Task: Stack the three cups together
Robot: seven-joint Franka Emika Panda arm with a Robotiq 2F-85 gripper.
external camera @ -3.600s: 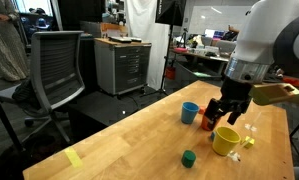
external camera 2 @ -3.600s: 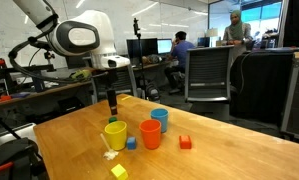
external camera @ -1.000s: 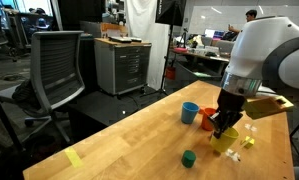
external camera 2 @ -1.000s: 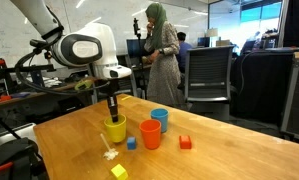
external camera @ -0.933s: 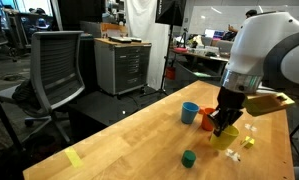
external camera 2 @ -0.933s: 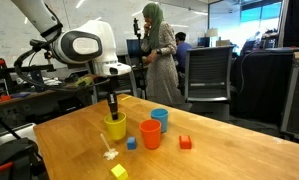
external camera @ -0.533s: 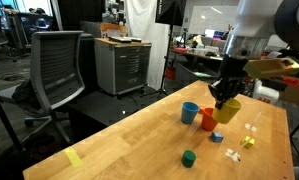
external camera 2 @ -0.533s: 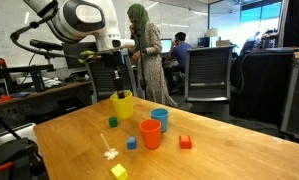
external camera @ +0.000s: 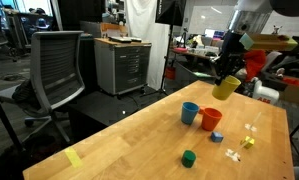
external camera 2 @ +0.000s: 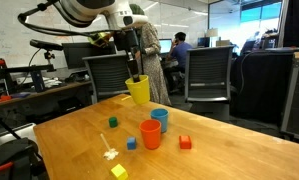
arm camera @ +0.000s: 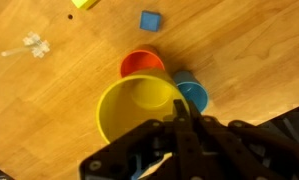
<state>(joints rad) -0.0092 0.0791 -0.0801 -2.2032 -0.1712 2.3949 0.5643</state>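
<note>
Next, my gripper moves down over the orange cup's opening (external camera 2: 151,125) (arm camera: 141,63) and releases the yellow cup's rim there, because the orange cup stands upright below it.
My gripper (external camera: 227,76) (external camera 2: 137,76) (arm camera: 179,112) is shut on the rim of the yellow cup (external camera: 225,88) (external camera 2: 138,91) (arm camera: 136,108) and holds it high above the table, tilted. On the table below stand the orange cup (external camera: 211,119) (external camera 2: 150,134) (arm camera: 141,62) and the blue cup (external camera: 190,113) (external camera 2: 160,120) (arm camera: 192,94), upright and side by side. In the wrist view both show just beyond the yellow cup's rim.
A green block (external camera: 189,157) (external camera 2: 113,122) lies on the wooden table (external camera: 129,140). A red block (external camera 2: 185,142), a blue block (external camera 2: 131,143) (arm camera: 150,20), a yellow piece (external camera 2: 118,171) and a white piece (external camera 2: 110,153) (arm camera: 31,45) lie near the cups. Office chairs (external camera: 54,65) stand beyond the table's edge.
The gripper has risen well above the table with the yellow cup, which stood on the table a second ago. The orange and blue cups have not moved.
</note>
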